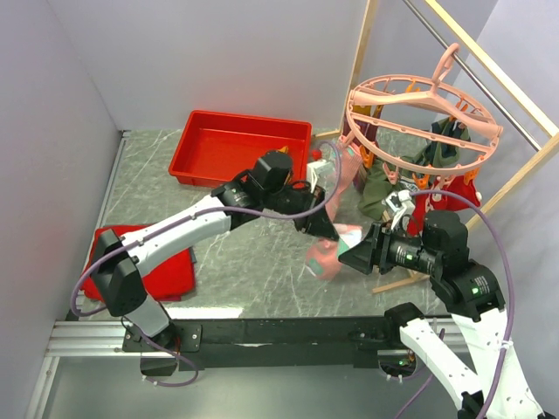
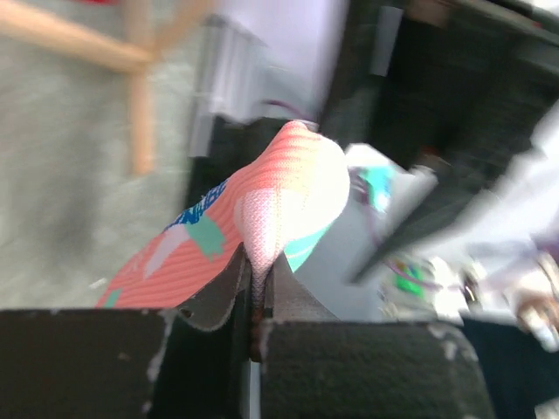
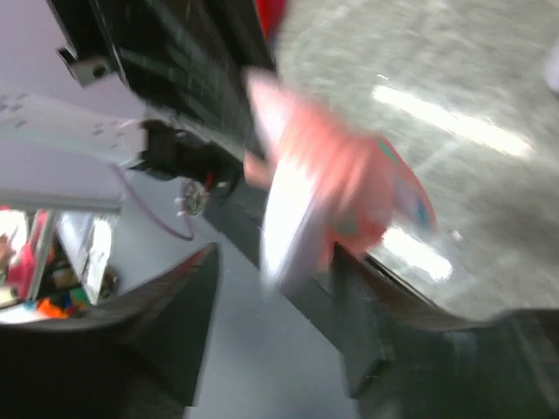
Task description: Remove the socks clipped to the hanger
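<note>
Next, my left gripper carries the pink sock outward and to the left in the top view, over the red bin [image 1: 249, 147]. Then it lets go, since the sock is already unclipped.
A pink sock with mint patches [image 1: 325, 256] hangs between the two grippers above the table's middle. My left gripper [image 1: 330, 229] is shut on it; in the left wrist view the fabric [image 2: 288, 192] is pinched between the closed jaws [image 2: 255, 262]. My right gripper [image 1: 355, 255] stands open just right of the sock. In the right wrist view the blurred sock [image 3: 323, 183] lies against one finger, with a wide gap between the fingertips [image 3: 275, 257]. The round pink hanger [image 1: 419, 113] hangs at the back right, with olive green [image 1: 376, 179], red [image 1: 421, 209] and maroon [image 1: 367, 133] socks clipped under it.
A red bin [image 1: 236, 144] stands at the back of the table. A flat red cloth [image 1: 166, 272] lies at the left near edge. The wooden-framed rail [image 1: 489, 61] that carries the hanger runs along the right side, its lower bar [image 1: 402, 281] beside my right gripper.
</note>
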Robot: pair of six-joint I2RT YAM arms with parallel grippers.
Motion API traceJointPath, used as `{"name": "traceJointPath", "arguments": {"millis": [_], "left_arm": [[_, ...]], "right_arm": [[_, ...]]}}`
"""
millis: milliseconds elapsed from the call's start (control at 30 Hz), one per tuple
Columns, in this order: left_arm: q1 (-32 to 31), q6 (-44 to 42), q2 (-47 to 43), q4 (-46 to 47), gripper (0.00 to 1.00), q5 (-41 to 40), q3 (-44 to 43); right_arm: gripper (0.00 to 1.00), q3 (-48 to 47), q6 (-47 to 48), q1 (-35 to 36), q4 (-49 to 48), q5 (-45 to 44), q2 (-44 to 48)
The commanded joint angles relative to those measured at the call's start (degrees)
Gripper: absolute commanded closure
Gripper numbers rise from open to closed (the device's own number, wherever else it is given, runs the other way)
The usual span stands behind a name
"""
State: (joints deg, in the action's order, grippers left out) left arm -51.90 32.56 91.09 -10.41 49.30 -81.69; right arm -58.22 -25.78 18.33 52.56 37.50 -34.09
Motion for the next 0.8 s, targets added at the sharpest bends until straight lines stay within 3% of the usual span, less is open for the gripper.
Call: {"name": "traceJointPath", "arguments": {"millis": [0,167,400,533,733,767], "left_arm": [[3.55,-2.93,-2.05,-10.22,0.99,-16.14,-3.12],[11.28,-1.10,-1.36,-16.64,0.99,-32.65,-5.57],[20.33,-3.64,5.58,-17.88,0.99,-40.85,-15.59],[25.26,-3.55,15.13,-17.80,0.92,-41.04,-24.89],[32.82,4.69,27.63,-14.64,0.93,-33.57,-32.47],[33.96,5.32,28.78,-13.94,0.87,-33.30,-33.09]], "right_arm": [[0.35,-3.83,2.48,-0.22,4.83,-13.46,-1.68],[0.31,-5.94,2.75,-0.22,8.61,-20.88,-1.77],[0.30,-7.88,1.97,-0.22,9.41,-20.80,-2.21],[0.29,-9.80,1.70,-0.22,9.84,-20.97,-3.00],[0.29,-13.67,2.22,-0.13,12.31,-22.73,-4.93],[0.28,-14.11,2.75,-0.22,12.66,-22.99,-5.46]]}}
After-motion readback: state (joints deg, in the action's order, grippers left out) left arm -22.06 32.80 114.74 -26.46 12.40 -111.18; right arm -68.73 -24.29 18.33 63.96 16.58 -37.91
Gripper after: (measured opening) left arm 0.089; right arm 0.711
